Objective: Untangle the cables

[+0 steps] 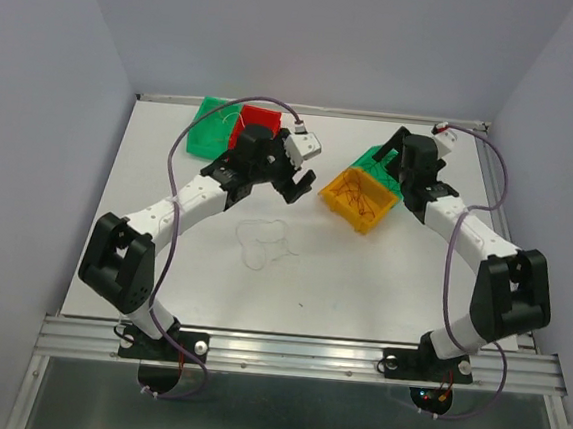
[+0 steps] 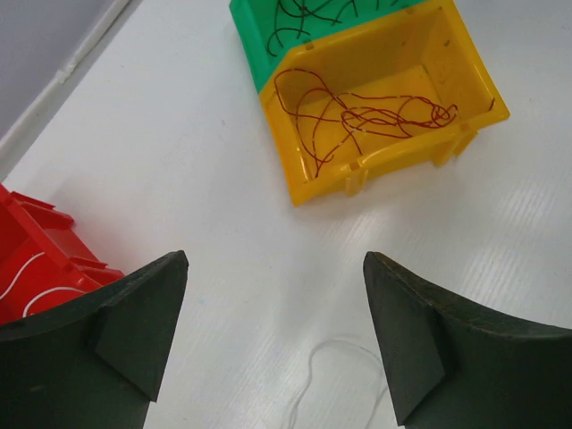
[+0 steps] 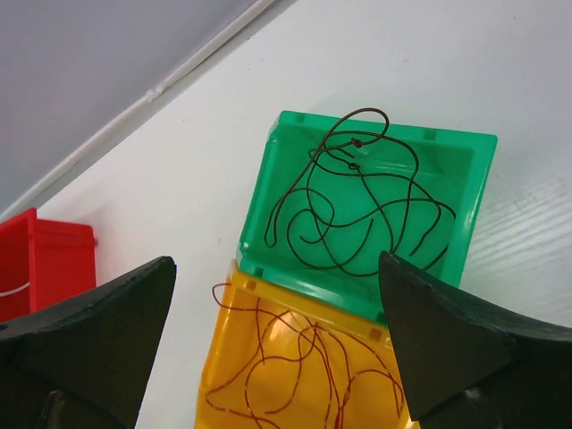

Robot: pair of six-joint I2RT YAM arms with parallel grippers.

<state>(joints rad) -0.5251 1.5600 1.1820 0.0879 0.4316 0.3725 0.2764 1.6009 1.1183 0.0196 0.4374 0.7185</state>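
My left gripper draws its open fingers back and down onto the white cable's far loop (image 1: pixel 280 223) (image 2: pixel 344 340) next, since it lies loose on the tabletop below and back from them.
The cables lie apart. A thin white cable (image 1: pixel 264 241) (image 2: pixel 329 374) curls loose on the table. A dark red cable (image 2: pixel 362 114) (image 3: pixel 295 375) sits in the yellow bin (image 1: pixel 341 191) (image 2: pixel 384 170) (image 3: pixel 282 296). A dark brown cable (image 3: pixel 357 206) lies in the green bin (image 1: pixel 393 187) (image 3: pixel 465 170) behind it. My left gripper (image 1: pixel 297 187) (image 2: pixel 275 259) hangs open and holds nothing, just beyond the white cable's far loop. My right gripper (image 1: pixel 384 166) (image 3: pixel 277 259) is open and holds nothing, above the seam between the yellow and green bins.
A red bin (image 1: pixel 254 123) (image 2: pixel 36 241) (image 3: pixel 45 255) with a white strand (image 2: pixel 31 281) and a second green bin (image 1: pixel 210 126) stand at the back left, behind my left wrist. The table's back wall runs just beyond the bins.
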